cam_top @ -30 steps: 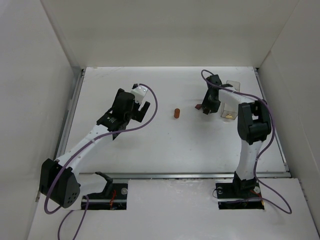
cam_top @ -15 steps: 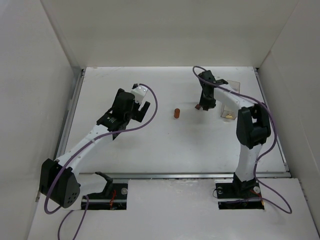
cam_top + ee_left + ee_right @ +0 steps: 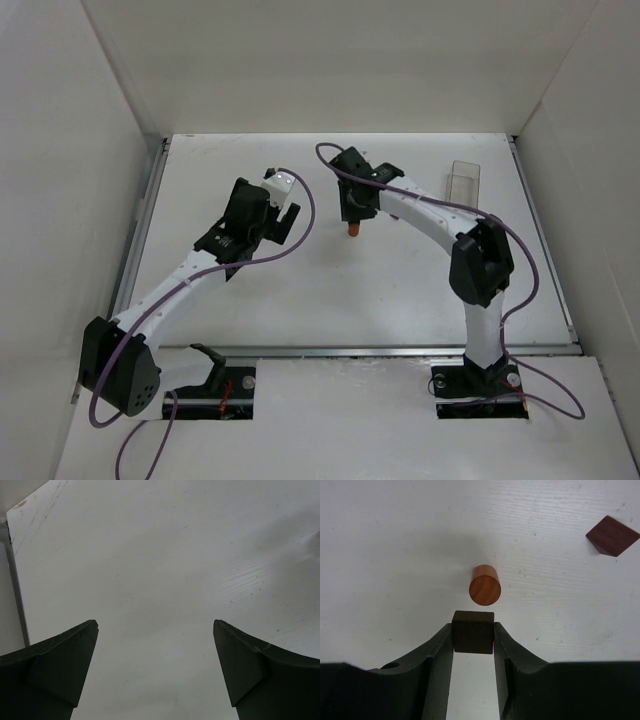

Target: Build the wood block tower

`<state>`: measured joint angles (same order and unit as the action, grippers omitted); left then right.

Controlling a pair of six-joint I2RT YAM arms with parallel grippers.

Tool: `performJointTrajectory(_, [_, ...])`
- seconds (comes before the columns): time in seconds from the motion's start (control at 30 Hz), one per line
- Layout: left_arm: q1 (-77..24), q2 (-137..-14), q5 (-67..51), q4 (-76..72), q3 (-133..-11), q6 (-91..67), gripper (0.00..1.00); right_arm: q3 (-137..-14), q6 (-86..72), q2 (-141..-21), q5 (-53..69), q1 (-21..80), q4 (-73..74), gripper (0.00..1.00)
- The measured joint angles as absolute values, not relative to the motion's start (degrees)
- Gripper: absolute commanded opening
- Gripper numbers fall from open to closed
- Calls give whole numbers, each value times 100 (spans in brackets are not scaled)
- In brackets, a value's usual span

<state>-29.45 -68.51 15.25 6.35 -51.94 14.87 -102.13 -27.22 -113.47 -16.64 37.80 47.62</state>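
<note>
The cylinder stands upright below the right gripper, so the robot's right gripper will next go down, set the dark brown cube (image 3: 473, 635) on the cylinder's round top (image 3: 485, 590) and let go of it.
My right gripper (image 3: 473, 626) is shut on a dark brown cube (image 3: 473, 635), held between its fingertips above the table. An orange-brown short cylinder (image 3: 485, 585) stands upright just beyond the cube. In the top view the right gripper (image 3: 354, 211) hangs right over the cylinder (image 3: 353, 231), mid-table at the back. My left gripper (image 3: 287, 222) is open and empty to the cylinder's left. Its wrist view shows only bare table between the fingers (image 3: 65, 655).
A reddish-brown block (image 3: 612, 536) lies on the table to the right of the cylinder. A clear plastic container (image 3: 464, 181) stands at the back right. White walls enclose the table on three sides.
My right gripper has swung left from beside the clear container to over the cylinder, carrying the dark cube. The left arm has not moved.
</note>
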Motion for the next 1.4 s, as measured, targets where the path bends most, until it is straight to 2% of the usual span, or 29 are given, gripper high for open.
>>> performJointTrajectory(0.23, [-2943,-6849,1535,620,-5166,1485,100,-10433,-2628,-11852,-1640,3739,5026,0])
performJointTrajectory(1.4, [-2943,-6820,1533,604,-5103,1483,100,-10604,-2547,-12009,-1315,3494,4882,0])
